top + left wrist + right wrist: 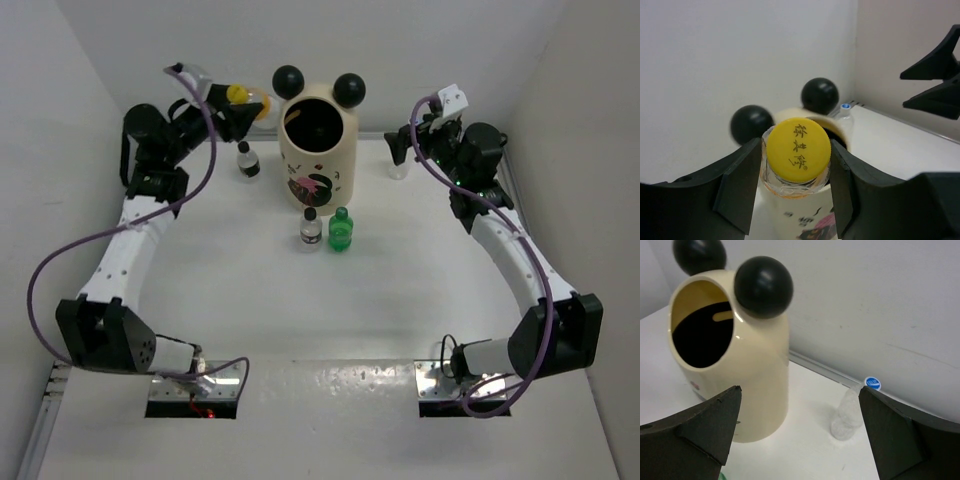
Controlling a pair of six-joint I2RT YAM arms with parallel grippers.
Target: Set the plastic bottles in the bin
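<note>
The bin's opening is below my left gripper and to its right in the top view, so I will move the yellow-capped bottle over, lower it in and let go.
My left gripper (243,108) is shut on the yellow-capped plastic bottle (798,150), held in the air just left of the bin's rim. The cream bin (318,150) with two black ball ears stands at the back middle, its mouth open. A black-capped clear bottle (247,162) stands left of the bin. Another black-capped bottle (310,228) and a green bottle (341,230) stand in front of it. My right gripper (797,430) is open above the table, with the bin (745,370) to its left and a clear blue-capped bottle (849,412) upright by its right finger.
White walls close off the back and both sides. The blue-capped bottle (399,166) stands near the back wall, right of the bin. The right arm's black fingers (935,80) show at the right edge of the left wrist view.
</note>
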